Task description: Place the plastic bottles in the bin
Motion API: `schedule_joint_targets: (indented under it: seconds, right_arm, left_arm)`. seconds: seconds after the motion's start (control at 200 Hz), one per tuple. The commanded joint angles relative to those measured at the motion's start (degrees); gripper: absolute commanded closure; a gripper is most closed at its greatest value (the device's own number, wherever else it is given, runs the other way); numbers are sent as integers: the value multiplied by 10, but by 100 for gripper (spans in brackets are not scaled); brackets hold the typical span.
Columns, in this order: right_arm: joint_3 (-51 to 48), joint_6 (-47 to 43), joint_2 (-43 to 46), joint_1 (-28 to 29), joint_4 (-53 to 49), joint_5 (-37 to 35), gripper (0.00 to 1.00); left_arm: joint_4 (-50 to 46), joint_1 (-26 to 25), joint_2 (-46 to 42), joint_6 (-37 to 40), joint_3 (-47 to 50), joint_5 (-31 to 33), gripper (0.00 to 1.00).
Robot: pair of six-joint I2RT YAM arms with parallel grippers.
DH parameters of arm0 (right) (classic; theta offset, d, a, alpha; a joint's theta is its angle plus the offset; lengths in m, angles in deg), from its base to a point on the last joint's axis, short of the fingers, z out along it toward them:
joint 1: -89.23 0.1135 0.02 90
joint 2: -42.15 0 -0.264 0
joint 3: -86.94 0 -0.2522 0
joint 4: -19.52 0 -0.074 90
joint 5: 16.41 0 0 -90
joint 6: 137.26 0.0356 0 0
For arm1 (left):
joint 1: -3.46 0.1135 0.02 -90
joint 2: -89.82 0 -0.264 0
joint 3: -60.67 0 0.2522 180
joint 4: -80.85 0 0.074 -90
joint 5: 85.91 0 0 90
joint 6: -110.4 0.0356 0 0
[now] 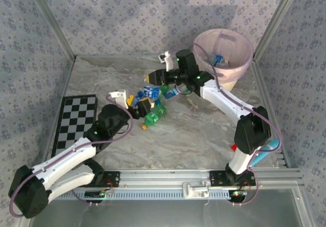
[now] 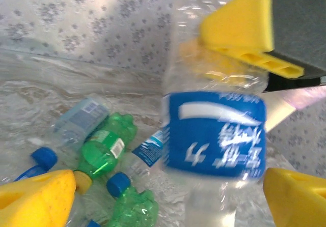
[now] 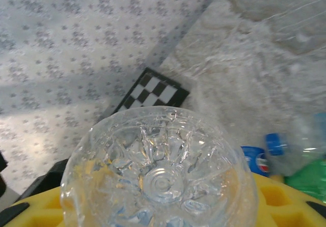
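Note:
The robot's left gripper is open, so the right gripper should next swing outward and across over the pale pink bin's opening (image 1: 223,49) and let go of the clear bottle.
My right gripper (image 1: 151,80) (image 3: 163,211) is shut on a clear plastic bottle with a blue label (image 2: 214,135); its ribbed base (image 3: 160,176) faces the right wrist camera. My left gripper (image 1: 137,104) (image 2: 168,201) is open, its yellow fingers (image 2: 35,199) standing wide on either side of that bottle without touching it. Below lies a pile of bottles: green ones (image 2: 102,148) (image 1: 154,116) and clear ones with blue caps (image 2: 133,166). The pale pink bin (image 1: 230,75) stands at the far right with a bottle (image 1: 219,60) inside.
A checkerboard mat (image 1: 76,122) lies at the left. A small red block (image 1: 233,147) sits beside the right arm's base. Patterned walls close in the crinkled table, and a metal rail (image 1: 193,178) runs along the near edge.

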Motion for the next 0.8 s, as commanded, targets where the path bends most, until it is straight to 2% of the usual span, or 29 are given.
schedule_joint_targets:
  seconds: [0.0,0.295,0.47,0.715,0.795]
  right_arm:
    - [57,-62,41,-28,-74,-51,56]
    - [182,-94,46,-127,-136,-139,59]
    - [223,-95,52,-186,-127,-173,58]
    - [197,-124,70,-241,-104,-316,58]
    - [175,-132,71,-251,-102,-343,57]
  left_arm:
    - [-27,13,-18,-31,19,43,1]
    - [-43,110,0,-140,62,-33,0]
    - [-54,124,19,-154,63,-33,0]
    - [-59,134,49,-170,59,-44,0]
    - [-58,135,56,-172,57,-50,0]
